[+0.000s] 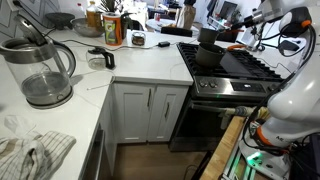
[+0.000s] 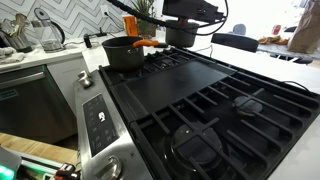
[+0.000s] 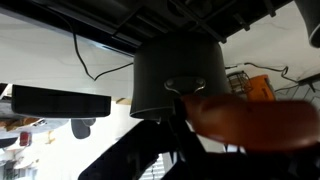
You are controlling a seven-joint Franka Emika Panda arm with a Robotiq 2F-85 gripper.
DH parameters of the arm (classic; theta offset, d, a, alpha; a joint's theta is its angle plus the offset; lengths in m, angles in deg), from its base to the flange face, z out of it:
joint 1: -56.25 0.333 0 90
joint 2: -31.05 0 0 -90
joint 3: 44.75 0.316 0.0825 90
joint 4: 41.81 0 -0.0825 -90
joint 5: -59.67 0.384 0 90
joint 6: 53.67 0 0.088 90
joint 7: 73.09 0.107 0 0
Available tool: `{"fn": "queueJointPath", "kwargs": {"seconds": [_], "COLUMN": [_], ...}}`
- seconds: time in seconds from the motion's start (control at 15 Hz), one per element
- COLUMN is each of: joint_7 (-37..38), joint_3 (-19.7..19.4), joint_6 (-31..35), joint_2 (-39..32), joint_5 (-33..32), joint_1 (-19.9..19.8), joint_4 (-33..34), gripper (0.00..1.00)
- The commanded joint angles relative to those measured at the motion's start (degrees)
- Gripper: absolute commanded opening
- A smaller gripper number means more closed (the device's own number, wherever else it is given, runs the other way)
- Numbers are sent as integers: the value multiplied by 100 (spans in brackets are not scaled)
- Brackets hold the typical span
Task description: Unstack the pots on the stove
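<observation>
The robot needs to lower the pot in its gripper onto the open back grate (image 2: 174, 56) beside the other pot next and let go of the orange handle, since that grate lies below.
Two dark pots are on the stove (image 2: 250, 110), apart from each other. One pot (image 2: 124, 53) sits on a front grate; it also shows in an exterior view (image 1: 210, 57). The other pot (image 2: 180, 35) hangs under my gripper (image 2: 190, 12), further back; it also shows in an exterior view (image 1: 208, 37). In the wrist view this pot (image 3: 178, 62) fills the middle, with its orange handle (image 3: 260, 118) running toward the camera. My gripper (image 3: 165, 140) looks shut on that handle. I cannot tell whether the held pot touches the grate.
A clear glass kettle (image 1: 40, 68) stands on the white countertop (image 1: 130, 70), with a crumpled cloth (image 1: 30, 155) near the front edge. Jars and bottles (image 1: 110, 25) line the back. A flat black griddle (image 2: 190, 85) covers the stove's middle.
</observation>
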Motion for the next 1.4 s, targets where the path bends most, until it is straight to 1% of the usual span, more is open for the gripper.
{"fn": "queueJointPath", "kwargs": {"seconds": [0.0,0.53,0.8,0.93,1.33], "joint_7": [-57,-435,-753,-872,-1008], "joint_3": [194,454,518,517,574], "joint_6": [38,-167,-271,-379,-283], "joint_2": [-77,-69,-40,-45,-66], "joint_5": [-432,-1077,-1181,-1393,-1820], "joint_1": [58,40,43,86,109], "joint_4": [183,90,19,-8,-33], "gripper": [8,8,8,8,8]}}
